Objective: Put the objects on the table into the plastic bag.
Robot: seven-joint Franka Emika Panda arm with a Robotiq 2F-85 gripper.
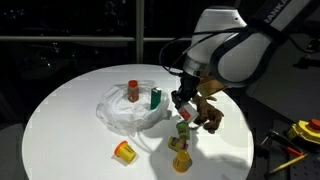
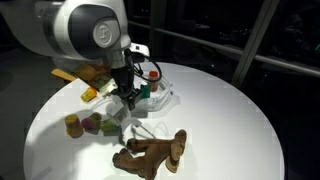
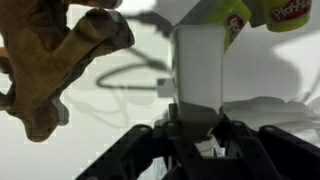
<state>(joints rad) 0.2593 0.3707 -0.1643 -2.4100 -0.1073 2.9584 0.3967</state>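
My gripper will next rise, cross over the clear bag (image 1: 120, 112) beside it, and lower by the red-capped bottle to release the box.
My gripper (image 3: 197, 125) is shut on a white box-shaped object (image 3: 197, 60) and holds it above the white round table (image 1: 70, 110). In both exterior views the gripper (image 1: 182, 100) (image 2: 130, 95) hangs just beside the clear plastic bag (image 1: 120, 112) (image 2: 162, 97). The bag holds a red-capped bottle (image 1: 132, 91) and a green item (image 1: 155, 98). A brown toy animal (image 1: 208, 112) (image 2: 150, 155) (image 3: 55, 65) lies on the table next to the gripper. Small dough cans (image 1: 183, 130) (image 1: 180, 160) (image 2: 72, 125) (image 3: 290, 12) and a yellow cup (image 1: 124, 151) stand on the table.
The table edge drops off into a dark room with windows behind. Yellow tools (image 1: 305, 130) lie beyond the table in an exterior view. A yellow item (image 2: 90, 93) lies behind the gripper near the bag.
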